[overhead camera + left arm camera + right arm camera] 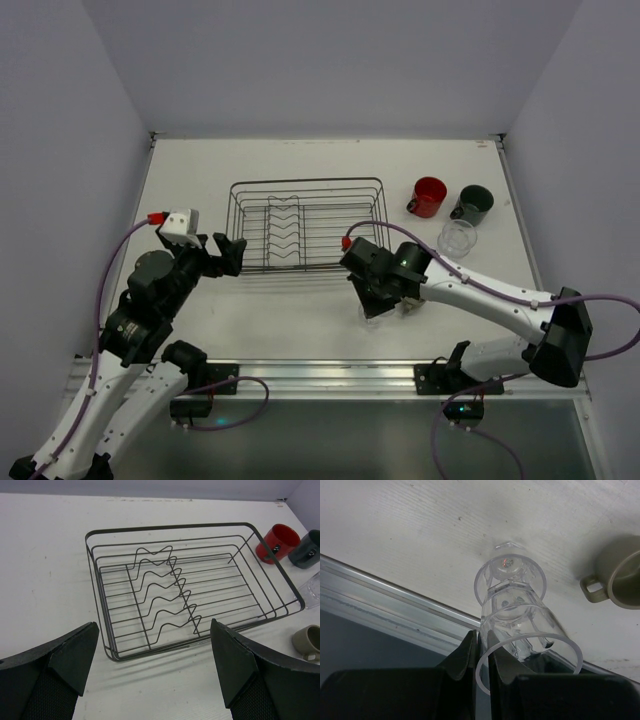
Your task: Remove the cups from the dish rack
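Next, my right gripper brings the glass down into the other clear glass standing beside the olive-tan cup and opens to release its rim.
The black wire dish rack [305, 182] stands in the middle of the table with no cups in it; it also shows in the left wrist view [170, 526]. A red mug [428, 197], a dark grey-green mug [472, 205] and a clear glass [457, 238] stand to its right. My right gripper [483, 640] is shut on the rim of another clear glass [515, 600], whose base is at the mouth of a third clear glass standing on the table near the front edge. A small olive-tan cup [620, 575] sits beside it. My left gripper [155, 630] is open and empty, just short of the rack's near left corner.
An aluminium rail [330, 375] runs along the table's front edge, close to the held glass. White walls close off the left, back and right sides. The right arm [480, 290] lies across the table in front of the rack.
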{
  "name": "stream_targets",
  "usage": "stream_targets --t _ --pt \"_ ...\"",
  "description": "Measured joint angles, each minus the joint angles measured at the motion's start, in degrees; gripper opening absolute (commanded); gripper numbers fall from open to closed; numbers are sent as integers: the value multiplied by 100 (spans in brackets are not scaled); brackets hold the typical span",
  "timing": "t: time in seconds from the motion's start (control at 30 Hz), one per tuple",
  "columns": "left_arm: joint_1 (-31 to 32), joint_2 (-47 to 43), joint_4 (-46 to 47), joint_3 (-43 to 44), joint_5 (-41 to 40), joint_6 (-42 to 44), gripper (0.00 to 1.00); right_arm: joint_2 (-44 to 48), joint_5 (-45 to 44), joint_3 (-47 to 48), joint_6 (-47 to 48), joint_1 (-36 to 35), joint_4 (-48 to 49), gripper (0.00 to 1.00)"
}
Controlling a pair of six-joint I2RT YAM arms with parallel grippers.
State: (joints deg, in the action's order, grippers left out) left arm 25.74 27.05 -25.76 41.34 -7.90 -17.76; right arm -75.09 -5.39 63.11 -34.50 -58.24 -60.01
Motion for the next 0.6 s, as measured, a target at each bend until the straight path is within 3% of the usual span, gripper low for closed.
stream_targets --t 0.5,0.6 --pt "-4 -4 2 -2 7 0 100 -557 -201 63 15 -33 232 0" --pt "-11 -15 2 -2 9 0 100 -662 -269 63 17 -50 258 6"
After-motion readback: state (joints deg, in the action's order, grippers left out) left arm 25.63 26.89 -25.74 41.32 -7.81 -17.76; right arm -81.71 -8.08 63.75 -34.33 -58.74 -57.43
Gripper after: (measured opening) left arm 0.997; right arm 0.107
